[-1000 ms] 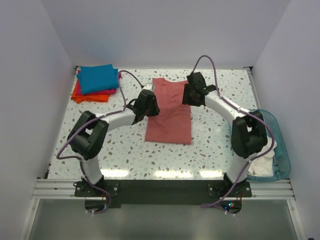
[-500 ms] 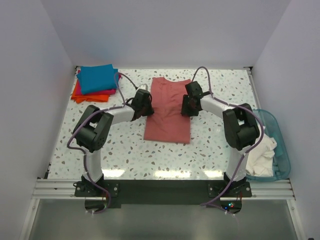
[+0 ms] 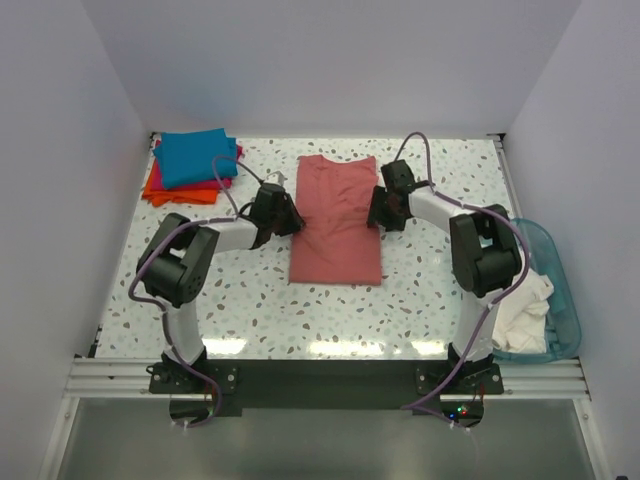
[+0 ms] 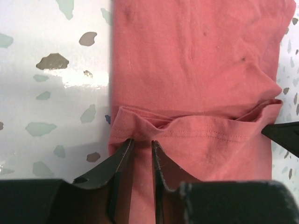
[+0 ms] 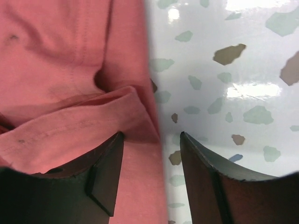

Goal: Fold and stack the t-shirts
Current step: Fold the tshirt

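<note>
The t-shirt's sleeves lie turned in, so my right gripper should move back along the t-shirt's side edge to the t-shirt's near corner [image 3: 379, 282] on the tub's side and close there.
The salmon-red t-shirt [image 3: 338, 220] lies flat mid-table as a long rectangle, sleeves turned in. My left gripper [image 3: 290, 218] is at its left edge; in the left wrist view the gripper [image 4: 140, 141] is slightly open over the t-shirt [image 4: 196, 70] beside the bottom hem, which is folded up to the middle. My right gripper [image 3: 375, 213] is at the right edge; in the right wrist view the gripper [image 5: 150, 135] is open, one finger over the t-shirt [image 5: 56, 60] and the other over bare table. Folded teal [image 3: 195, 155], magenta [image 3: 233, 170] and orange [image 3: 175, 190] t-shirts are stacked at the back left.
A translucent blue tub [image 3: 563, 290] holding white cloth [image 3: 522, 308] stands at the table's right edge beside the right arm. White walls close in the table on the left, back and right. Speckled tabletop [image 3: 250, 290] shows in front of the shirt.
Both grippers have come down to the shirt's side edges, and the cloth now lies flatter. The right gripper's jaws have widened. The left gripper has shifted slightly left.
</note>
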Motion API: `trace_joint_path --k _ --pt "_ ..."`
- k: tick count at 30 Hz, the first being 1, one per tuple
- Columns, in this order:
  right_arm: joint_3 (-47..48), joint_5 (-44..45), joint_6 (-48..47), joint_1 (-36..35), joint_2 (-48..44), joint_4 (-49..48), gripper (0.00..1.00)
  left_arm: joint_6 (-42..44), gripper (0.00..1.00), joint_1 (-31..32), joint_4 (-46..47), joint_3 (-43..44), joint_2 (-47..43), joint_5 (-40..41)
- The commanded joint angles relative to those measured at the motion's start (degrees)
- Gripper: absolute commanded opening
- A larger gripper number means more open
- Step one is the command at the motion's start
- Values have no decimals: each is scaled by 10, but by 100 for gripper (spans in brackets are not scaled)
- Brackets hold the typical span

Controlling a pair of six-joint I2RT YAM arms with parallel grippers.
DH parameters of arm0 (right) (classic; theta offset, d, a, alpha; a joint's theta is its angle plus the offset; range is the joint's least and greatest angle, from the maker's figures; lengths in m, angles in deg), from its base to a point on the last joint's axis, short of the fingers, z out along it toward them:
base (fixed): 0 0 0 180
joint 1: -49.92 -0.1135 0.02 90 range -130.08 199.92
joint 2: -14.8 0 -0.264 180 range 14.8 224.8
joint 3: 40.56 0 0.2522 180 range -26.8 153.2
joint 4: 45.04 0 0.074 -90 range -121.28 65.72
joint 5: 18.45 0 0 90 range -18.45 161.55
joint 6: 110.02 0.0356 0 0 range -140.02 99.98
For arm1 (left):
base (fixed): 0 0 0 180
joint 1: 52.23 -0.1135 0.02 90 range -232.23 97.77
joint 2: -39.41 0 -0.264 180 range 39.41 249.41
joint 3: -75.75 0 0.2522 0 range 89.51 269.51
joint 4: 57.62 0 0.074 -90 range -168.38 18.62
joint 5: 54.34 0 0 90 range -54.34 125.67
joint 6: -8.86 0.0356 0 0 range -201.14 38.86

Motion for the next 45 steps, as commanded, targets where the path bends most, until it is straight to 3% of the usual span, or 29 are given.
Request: trace_joint_path --k 1,2,6,9,12,18,27,37,45 --pt "-13 -13 -6 10 -36 13 57 -6 27 -15 35 -24 -41 -48" --pt "-14 -16 -7 10 -44 13 59 -5 29 -16 40 -25 -48 -58" --pt "-26 -11 -11 9 -91 20 64 2 54 -16 54 -42 -95 -59" --pt "-58 -17 -6 10 -134 9 65 -3 57 -16 47 -71 -139 -42" --pt "-150 -41 7 9 -196 -18 65 -12 58 -14 11 -112 -177 -18" --pt "-319 -50 51 -19 -339 -60 62 -37 58 8 42 -277 -294 -20" --pt "-449 -56 126 -63 -456 -94 60 -75 59 75 70 -418 -414 -12" --pt "-467 -60 168 -74 -407 -175 58 -91 58 80 145 -441 -369 -20" --pt "-476 -57 178 -74 -384 -201 50 -106 48 80 188 -430 -282 -21"
